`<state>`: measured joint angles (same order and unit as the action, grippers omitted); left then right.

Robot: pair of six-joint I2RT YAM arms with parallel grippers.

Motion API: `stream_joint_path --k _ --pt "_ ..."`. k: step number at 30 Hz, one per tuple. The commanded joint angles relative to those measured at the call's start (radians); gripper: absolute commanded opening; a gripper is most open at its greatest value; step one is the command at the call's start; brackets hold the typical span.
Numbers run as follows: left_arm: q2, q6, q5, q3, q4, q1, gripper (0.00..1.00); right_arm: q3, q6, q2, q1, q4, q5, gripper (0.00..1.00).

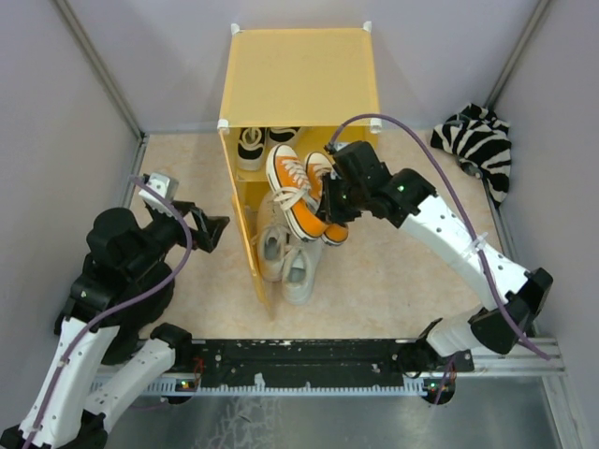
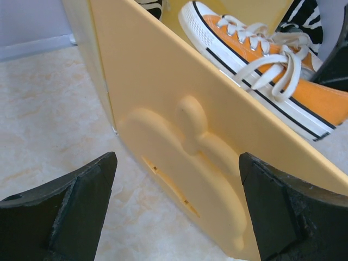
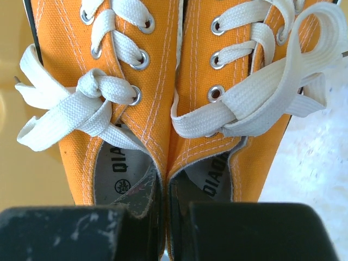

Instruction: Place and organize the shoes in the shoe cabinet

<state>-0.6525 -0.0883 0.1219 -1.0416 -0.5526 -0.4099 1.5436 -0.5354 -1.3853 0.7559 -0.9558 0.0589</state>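
My right gripper moves outward into the cabinet (image 1: 299, 75) next and releases the orange sneakers on the shelf beside the black sneakers, since that space stands empty.
The yellow-orange shoe cabinet (image 1: 299, 75) stands at the back with its door (image 1: 245, 234) swung open toward me. My right gripper (image 1: 335, 201) is shut on the pair of orange sneakers (image 1: 301, 192), one finger inside each shoe, pinching the inner collars together (image 3: 168, 163), and holds them in front of the cabinet opening. The black sneakers (image 1: 253, 145) sit inside the cabinet. The off-white sneakers (image 1: 285, 257) lie on the floor below the orange pair. My left gripper (image 1: 213, 229) is open and empty, just left of the door's embossed face (image 2: 190, 163).
A zebra-striped fabric bundle (image 1: 482, 145) lies at the back right by the wall. Grey walls close in on both sides. The black rail (image 1: 309, 365) with the arm bases runs along the near edge.
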Motion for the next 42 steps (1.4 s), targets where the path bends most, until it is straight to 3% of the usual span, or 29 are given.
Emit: stream_joint_path --k 1,7,19,31,38,39,42 --pt "0.002 0.021 -0.019 -0.017 -0.013 -0.004 0.99 0.094 0.082 -0.026 -0.081 0.292 -0.032 0.0" --pt "-0.012 0.026 -0.017 -0.013 -0.008 -0.004 0.99 0.127 0.102 -0.134 -0.193 0.481 -0.002 0.0" --pt "-0.04 0.025 -0.025 -0.019 -0.013 -0.004 0.99 0.154 0.129 -0.253 -0.235 0.755 -0.087 0.0" --pt "-0.045 0.029 -0.035 -0.021 -0.026 -0.003 0.99 0.152 0.149 -0.367 -0.248 0.873 -0.205 0.0" --pt "-0.046 0.028 -0.038 -0.028 -0.032 -0.004 0.99 0.13 0.098 -0.405 -0.248 0.843 -0.328 0.0" --pt "-0.045 0.029 -0.04 -0.029 -0.035 -0.004 0.99 0.124 0.092 -0.403 -0.248 0.833 -0.339 0.01" --pt "-0.042 0.029 -0.042 -0.028 -0.038 -0.004 0.99 0.095 0.084 -0.389 -0.244 0.808 -0.386 0.2"
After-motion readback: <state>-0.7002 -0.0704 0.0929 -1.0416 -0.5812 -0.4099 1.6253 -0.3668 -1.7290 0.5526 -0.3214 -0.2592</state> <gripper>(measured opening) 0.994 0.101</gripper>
